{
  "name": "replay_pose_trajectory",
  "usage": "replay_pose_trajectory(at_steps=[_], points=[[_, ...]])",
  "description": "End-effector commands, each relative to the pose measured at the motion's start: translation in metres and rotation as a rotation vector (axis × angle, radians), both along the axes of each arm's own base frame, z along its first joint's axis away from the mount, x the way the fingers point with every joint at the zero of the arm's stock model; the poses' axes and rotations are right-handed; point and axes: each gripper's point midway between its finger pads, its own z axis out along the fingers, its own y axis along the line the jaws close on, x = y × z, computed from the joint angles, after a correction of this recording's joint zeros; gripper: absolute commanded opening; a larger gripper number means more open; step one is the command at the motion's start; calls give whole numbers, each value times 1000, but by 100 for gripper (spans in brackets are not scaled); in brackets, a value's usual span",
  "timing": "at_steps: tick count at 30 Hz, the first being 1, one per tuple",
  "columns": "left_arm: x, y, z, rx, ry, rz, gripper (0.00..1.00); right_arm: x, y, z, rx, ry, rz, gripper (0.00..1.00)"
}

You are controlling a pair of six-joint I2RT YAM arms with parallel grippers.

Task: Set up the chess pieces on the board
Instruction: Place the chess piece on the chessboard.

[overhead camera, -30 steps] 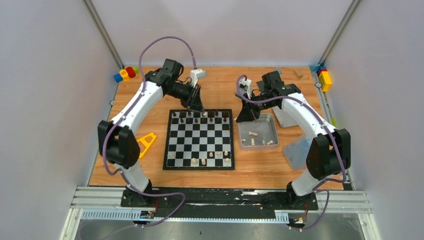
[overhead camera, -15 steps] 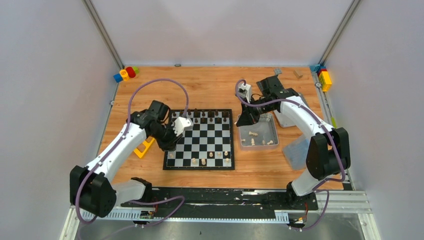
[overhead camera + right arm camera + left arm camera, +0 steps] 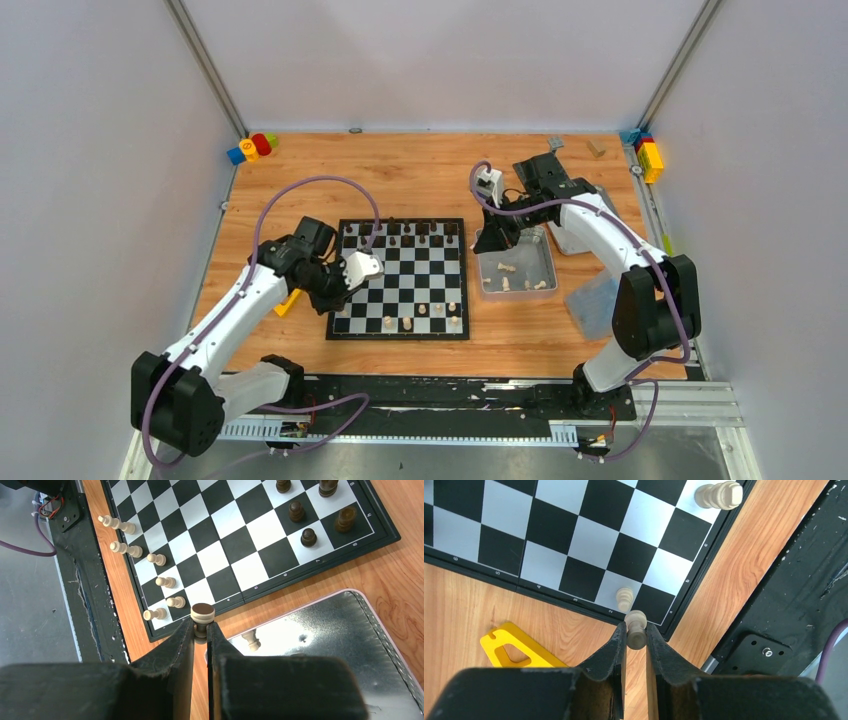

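Note:
The cream rook needs to come back toward the robot's base next, down onto the empty dark corner square (image 3: 341, 327) (image 3: 654, 603), where the left gripper needs to release it.
The board (image 3: 400, 277) lies mid-table. Dark chess pieces (image 3: 408, 232) stand along its far rows and cream ones (image 3: 387, 323) along its near rows. My left gripper (image 3: 337, 296) is at the board's near-left corner. In the left wrist view it (image 3: 636, 633) is shut on a cream rook (image 3: 636, 625) just off the board's corner (image 3: 659, 615), next to a standing cream pawn (image 3: 625, 598). My right gripper (image 3: 492, 240) hangs over the tin's far-left corner. In the right wrist view it (image 3: 201, 625) is shut on a cream piece (image 3: 202, 614), base up.
The silver tin (image 3: 552, 262) right of the board holds several cream pieces (image 3: 507, 268). A yellow flat part (image 3: 514, 647) lies left of the board. Coloured bricks sit at the back left (image 3: 252, 147) and back right (image 3: 648, 155). A clear bag (image 3: 592, 300) lies right of the tin.
My left arm has swung from the board's far-left edge back to its near-left corner. My right gripper has hardly moved.

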Motion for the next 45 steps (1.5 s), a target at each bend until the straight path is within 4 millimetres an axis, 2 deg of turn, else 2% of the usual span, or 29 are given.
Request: replay_pose_trajectory(at_steps=[1,10,15,33,45], points=[[-3,-9,-2,-23,-19,-98,12,5,2,-1,6,-29,3,0],[-24,-4,-23,3,3,-309,9,6,2,-13,-25,-14,0,0],[-28,-3,-29,0,-14,-376,9,7,1,-15,-32,-15,-3,0],[-28,-4,-43,-1,-3,-388,13,6,3,-19,-39,-6,1,0],[-23,-2,-44,13,-29,-373,15,5,3,-20,-42,-2,3,0]])
